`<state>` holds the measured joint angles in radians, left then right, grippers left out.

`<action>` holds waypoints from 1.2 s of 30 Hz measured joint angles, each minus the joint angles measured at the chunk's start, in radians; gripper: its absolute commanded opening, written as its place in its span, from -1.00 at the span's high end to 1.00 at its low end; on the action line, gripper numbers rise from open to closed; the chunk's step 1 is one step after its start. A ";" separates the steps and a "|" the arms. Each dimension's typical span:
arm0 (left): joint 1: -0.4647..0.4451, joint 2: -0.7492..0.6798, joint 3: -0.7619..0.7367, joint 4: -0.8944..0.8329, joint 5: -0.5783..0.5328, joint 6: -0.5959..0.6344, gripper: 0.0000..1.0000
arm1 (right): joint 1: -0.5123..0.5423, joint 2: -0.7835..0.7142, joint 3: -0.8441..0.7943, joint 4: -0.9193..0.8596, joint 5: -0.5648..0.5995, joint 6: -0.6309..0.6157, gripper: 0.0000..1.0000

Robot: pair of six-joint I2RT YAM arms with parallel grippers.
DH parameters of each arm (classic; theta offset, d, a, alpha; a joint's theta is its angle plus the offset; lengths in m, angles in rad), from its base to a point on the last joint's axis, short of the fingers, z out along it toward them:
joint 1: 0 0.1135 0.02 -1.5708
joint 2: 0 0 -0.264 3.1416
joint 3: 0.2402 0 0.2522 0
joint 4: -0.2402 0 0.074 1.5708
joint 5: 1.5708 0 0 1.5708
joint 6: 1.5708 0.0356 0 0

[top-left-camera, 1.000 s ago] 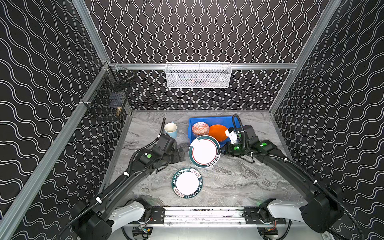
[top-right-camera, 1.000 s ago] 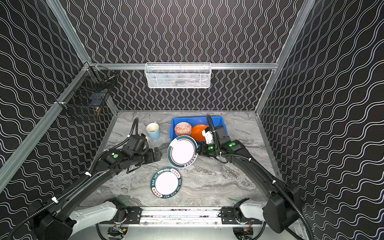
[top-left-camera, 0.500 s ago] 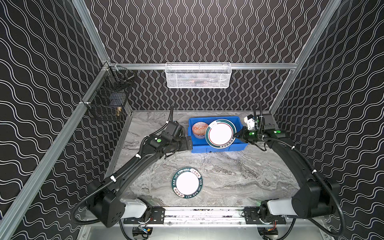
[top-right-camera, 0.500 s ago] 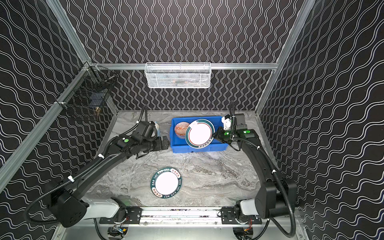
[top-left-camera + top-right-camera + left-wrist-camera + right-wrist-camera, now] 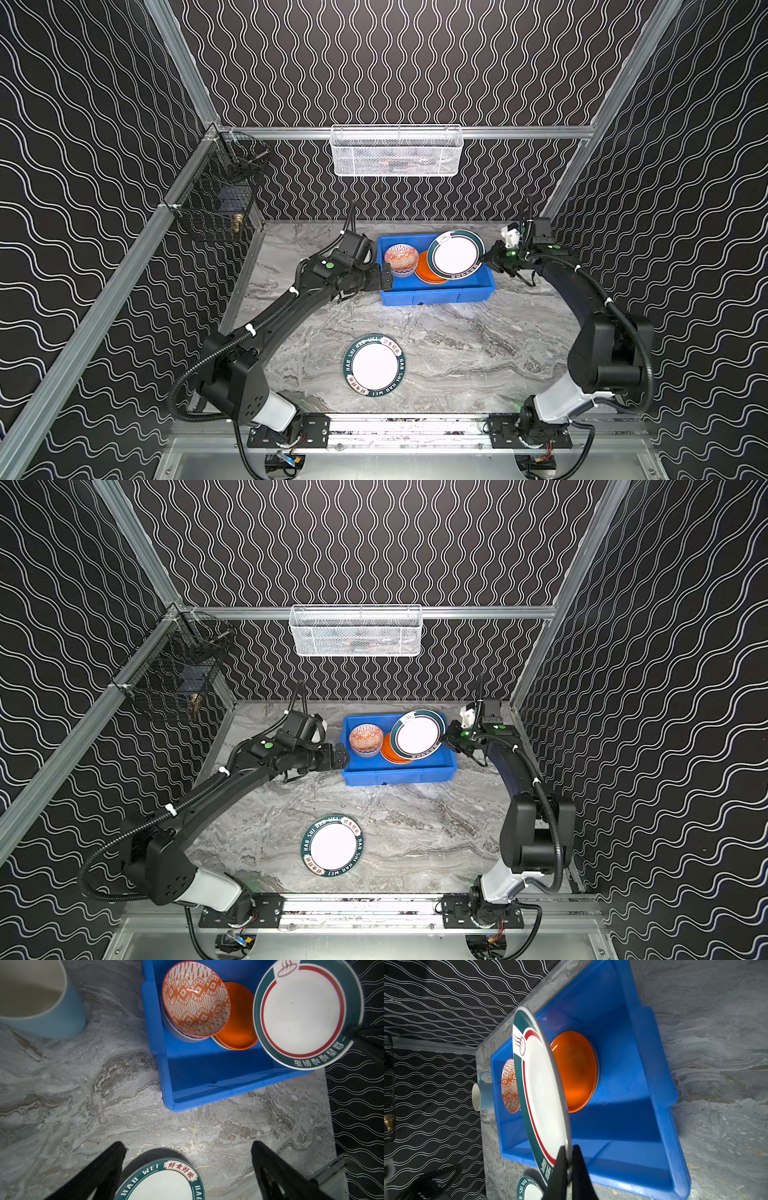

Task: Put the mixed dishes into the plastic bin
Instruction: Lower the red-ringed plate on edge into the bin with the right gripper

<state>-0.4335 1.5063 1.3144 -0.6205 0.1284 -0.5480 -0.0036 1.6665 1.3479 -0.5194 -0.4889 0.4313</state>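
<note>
The right gripper moves down and toward the patterned bowl next and releases the white plate onto the orange plate (image 5: pixel 424 272) (image 5: pixel 575 1070), since the held one hangs tilted above the bin.
The blue plastic bin (image 5: pixel 436 291) (image 5: pixel 395 773) holds a patterned bowl (image 5: pixel 401 258) (image 5: pixel 195 999) and an orange plate (image 5: pixel 424 272) (image 5: pixel 575 1070). My right gripper (image 5: pixel 484 259) (image 5: pixel 569 1150) is shut on the rim of a white plate with a green rim and red ring (image 5: pixel 455 254) (image 5: pixel 544 1088), holding it tilted over the bin's right half. A lettered green-rimmed plate (image 5: pixel 374 365) (image 5: pixel 331 845) lies flat on the table in front. My left gripper (image 5: pixel 384 276) (image 5: pixel 188 1145) hangs open and empty at the bin's left end. A pale blue mug (image 5: pixel 37 1001) (image 5: pixel 481 1095) stands left of the bin.
A white wire-mesh basket (image 5: pixel 397 151) hangs on the back wall and a black wire basket (image 5: pixel 220 199) on the left wall. Patterned walls close in the marble table on three sides. The right wall stands close behind my right gripper.
My right gripper has carried the red-ringed plate back and to the right, from in front of the bin to above it. My left arm swung back to the bin's left end, still open.
</note>
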 measured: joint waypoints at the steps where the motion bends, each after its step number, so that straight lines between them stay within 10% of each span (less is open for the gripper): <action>1: 0.008 0.004 0.000 0.004 0.007 0.002 -0.97 | 0.000 0.017 0.006 0.004 0.006 0.003 1.00; 30: 0.131 0.019 -0.090 0.085 0.121 0.026 -0.97 | 0.100 0.306 0.190 -0.043 0.060 0.001 1.00; 36: 0.137 0.017 -0.098 0.092 0.131 0.026 -0.97 | 0.125 0.348 0.240 -0.076 0.094 -0.007 0.63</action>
<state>-0.2962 1.5234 1.2160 -0.5282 0.2596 -0.5217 0.1211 2.0140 1.5879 -0.5957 -0.3946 0.4244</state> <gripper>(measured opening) 0.986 0.138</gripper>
